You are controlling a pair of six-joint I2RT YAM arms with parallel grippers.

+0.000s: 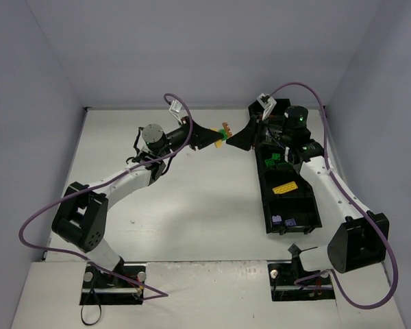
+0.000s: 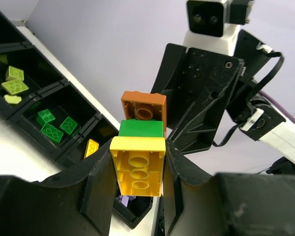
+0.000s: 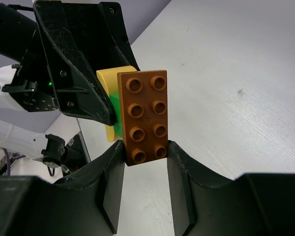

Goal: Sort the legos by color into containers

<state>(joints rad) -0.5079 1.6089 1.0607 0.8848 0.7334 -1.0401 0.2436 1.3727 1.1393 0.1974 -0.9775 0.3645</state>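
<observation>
My right gripper should carry the orange-brown brick outward next, over the tray's far section (image 1: 279,106), and release it there, because that section lies outward and the nearer sections hold other colors.
A short stack of legos hangs in mid-air between the two arms: a yellow brick (image 2: 137,169), a green one (image 2: 140,129) and an orange-brown one (image 3: 146,115). My left gripper (image 2: 138,158) is shut on the yellow end, jaws pressed against both its sides. At the opposite end my right gripper (image 3: 145,147) is shut on the orange-brown brick. From above, the stack (image 1: 224,133) sits left of the containers (image 1: 264,199), a black divided tray. Its compartments hold lime bricks (image 2: 14,86), green bricks (image 2: 51,125), a yellow brick (image 1: 285,188) and lilac bricks (image 1: 282,221).
The white table (image 1: 192,205) is walled in by grey panels at the back and both sides. Purple cables (image 1: 34,226) loop off both arms. The right arm (image 1: 329,178) reaches along the tray's right side.
</observation>
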